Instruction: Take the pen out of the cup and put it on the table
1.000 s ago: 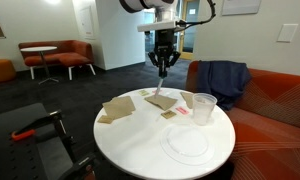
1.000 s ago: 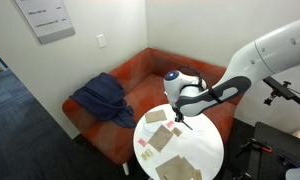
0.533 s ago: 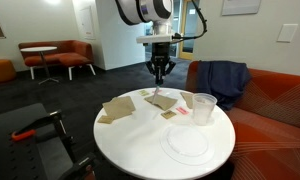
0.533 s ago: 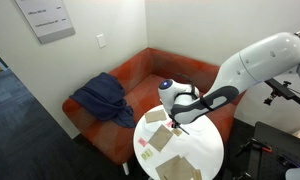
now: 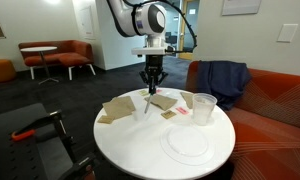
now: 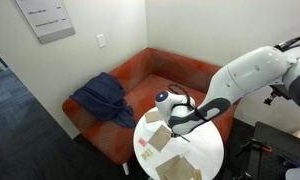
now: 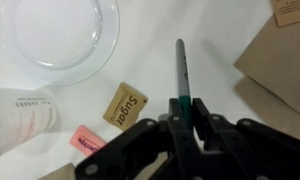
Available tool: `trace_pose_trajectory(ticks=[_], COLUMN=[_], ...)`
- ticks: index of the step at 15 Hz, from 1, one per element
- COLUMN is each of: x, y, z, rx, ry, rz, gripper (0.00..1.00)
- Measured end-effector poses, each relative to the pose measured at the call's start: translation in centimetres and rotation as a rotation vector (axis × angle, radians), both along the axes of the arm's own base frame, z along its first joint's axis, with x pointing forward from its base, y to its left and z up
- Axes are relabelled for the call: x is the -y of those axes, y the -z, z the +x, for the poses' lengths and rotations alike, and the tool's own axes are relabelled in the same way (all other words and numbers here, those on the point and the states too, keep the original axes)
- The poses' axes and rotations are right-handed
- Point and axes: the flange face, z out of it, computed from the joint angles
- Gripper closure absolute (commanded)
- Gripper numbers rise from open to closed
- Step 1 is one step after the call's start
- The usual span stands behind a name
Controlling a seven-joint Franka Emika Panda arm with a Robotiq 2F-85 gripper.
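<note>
My gripper lowers the pen (image 7: 181, 68) slightly beside the sugar packet next and opens there.
My gripper (image 5: 152, 84) is shut on the pen (image 7: 181, 68), a thin grey marker with a green cap, and holds it grey end down a little above the white round table (image 5: 140, 146). In the wrist view the jaws (image 7: 182, 120) clamp the pen's upper end. The clear plastic cup (image 5: 203, 107) stands to the right of the gripper, apart from it, and shows at the lower left of the wrist view (image 7: 18, 112). In an exterior view the gripper (image 6: 176, 121) hangs over the table's (image 6: 208, 150) far side.
A flat clear round plate (image 5: 187, 143) lies at the table's front right. Brown paper napkins (image 5: 118, 108) and a sugar packet (image 7: 123, 104) lie below the gripper, with a pink packet (image 7: 85, 140) near the cup. An orange sofa with a blue jacket (image 5: 223, 80) stands behind.
The arm has swung left and come lower over the table, away from the cup, with the pen still in the jaws.
</note>
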Motion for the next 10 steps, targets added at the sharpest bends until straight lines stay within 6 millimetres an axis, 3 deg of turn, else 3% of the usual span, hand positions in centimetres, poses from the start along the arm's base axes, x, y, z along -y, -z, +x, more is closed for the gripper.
trace_pose_trajectory(ticks=[3, 4, 5, 7, 10], x=[-0.6, -0.8, -0.9, -1.1, -1.2], y=[1.4, 1.8, 2.2, 2.8, 3.4], z=[-0.6, -0.7, -0.8, -1.0, -1.0], rx=[-0.021, -0.027, -0.032, -0.040, -0.045], ry=[-0.013, -0.016, -0.020, -0.026, -0.037], rz=[-0.004, -0.005, -0.006, -0.010, -0.018], gripper=[0.96, 0.90, 0.58, 0.52, 0.28])
